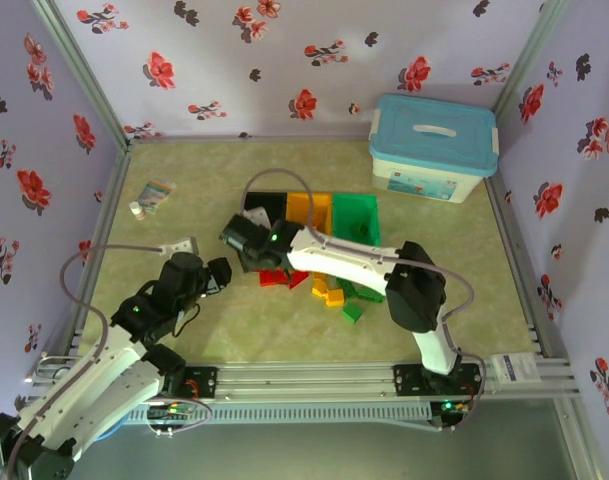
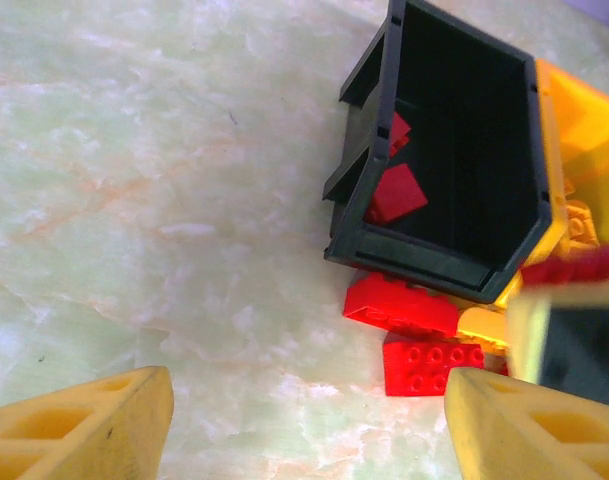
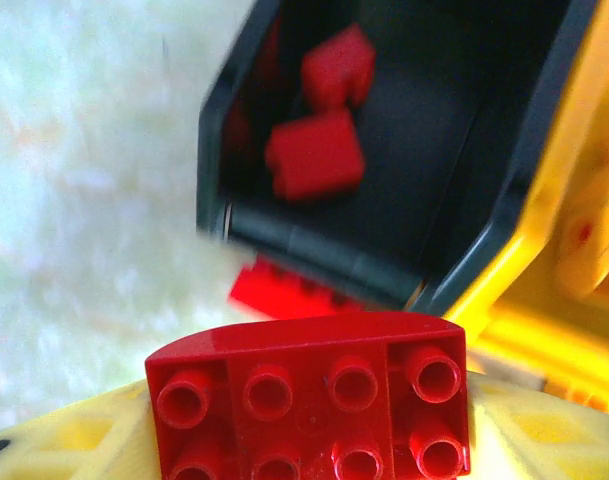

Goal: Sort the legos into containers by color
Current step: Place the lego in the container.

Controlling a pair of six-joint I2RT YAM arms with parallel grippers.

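Observation:
The black container's open inside lies just outward of the right gripper and has red legos in it, so the gripper should next move outward over it and release the lego.
My right gripper (image 3: 309, 445) is shut on a red lego (image 3: 309, 395), studs toward the camera, just in front of the black container (image 3: 324, 255). Two red legos (image 3: 314, 155) lie inside that container. In the top view the right gripper (image 1: 246, 245) hangs by the black container (image 1: 267, 207), which stands beside the orange-yellow container (image 1: 309, 210) and the green container (image 1: 356, 218). Loose legos (image 1: 329, 290) in red, yellow and green lie in front of them. My left gripper (image 2: 309, 430) is open over bare table, left of two red legos (image 2: 432, 365).
A large white tub with a light-blue lid (image 1: 432, 148) stands at the back right. A small packet (image 1: 156, 193) and a tiny bottle (image 1: 136, 210) lie at the back left. Floral walls close three sides, and a metal rail (image 1: 314, 385) runs along the near edge.

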